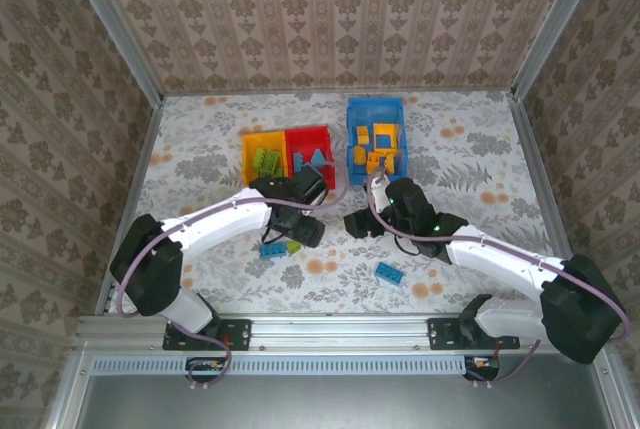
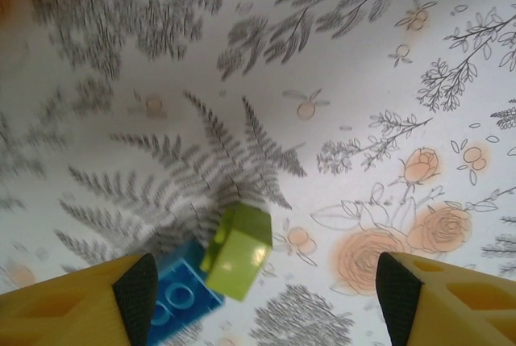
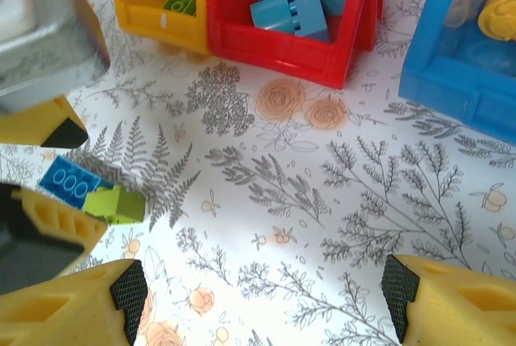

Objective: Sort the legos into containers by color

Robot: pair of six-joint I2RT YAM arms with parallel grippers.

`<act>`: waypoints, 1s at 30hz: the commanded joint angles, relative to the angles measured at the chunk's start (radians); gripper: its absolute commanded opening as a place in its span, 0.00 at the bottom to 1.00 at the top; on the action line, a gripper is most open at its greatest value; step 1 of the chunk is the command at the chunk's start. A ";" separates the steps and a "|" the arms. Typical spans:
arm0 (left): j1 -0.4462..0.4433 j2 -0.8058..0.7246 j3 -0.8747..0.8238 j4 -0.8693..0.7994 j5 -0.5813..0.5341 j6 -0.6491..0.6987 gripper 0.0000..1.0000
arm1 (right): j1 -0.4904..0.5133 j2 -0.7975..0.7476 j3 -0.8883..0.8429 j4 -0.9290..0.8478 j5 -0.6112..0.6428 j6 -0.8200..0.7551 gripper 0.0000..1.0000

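My left gripper will next come down over the light green lego (image 1: 293,247) (image 2: 238,251) and close its fingers on it, because the lego lies loose on the table below the open fingers.
A light green lego (image 2: 238,251) lies on the flowered table, touching a blue lego (image 2: 179,298) on its left. My left gripper (image 2: 266,302) hovers over them, open, with the green lego between its black pads (image 2: 135,289) and nothing gripped. In the top view the left gripper (image 1: 303,232) sits just right of that blue lego (image 1: 272,249). My right gripper (image 3: 262,298) is open over bare table, holding nothing; the green lego (image 3: 117,205) and blue lego (image 3: 71,182) lie to its left. Another blue lego (image 1: 390,272) lies near the right arm.
The yellow bin (image 1: 250,154) holds green legos, the red bin (image 1: 327,139) holds blue ones, and the blue bin (image 1: 352,134) holds orange ones. All three stand at the back centre. The left gripper's yellow fingers (image 3: 48,225) crowd the left side of the right wrist view.
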 commanded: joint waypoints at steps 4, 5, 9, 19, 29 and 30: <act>-0.006 -0.001 0.008 -0.142 0.140 -0.396 0.75 | 0.014 -0.048 0.000 0.027 0.001 -0.050 0.80; -0.006 0.001 0.005 -0.147 0.156 -0.450 0.75 | 0.013 -0.044 0.005 0.022 -0.008 -0.056 0.80; -0.024 0.006 -0.037 -0.134 0.165 -0.611 0.75 | 0.019 -0.024 0.025 0.009 -0.057 -0.088 0.80; -0.046 0.024 -0.134 0.045 0.068 -0.853 0.79 | 0.021 -0.082 -0.001 -0.031 -0.109 -0.094 0.81; 0.008 0.118 -0.095 0.058 -0.012 -0.794 0.73 | 0.022 -0.092 -0.003 -0.034 -0.112 -0.065 0.81; 0.015 0.118 -0.093 0.056 -0.018 -0.783 0.72 | 0.021 -0.092 -0.005 -0.037 -0.115 -0.065 0.81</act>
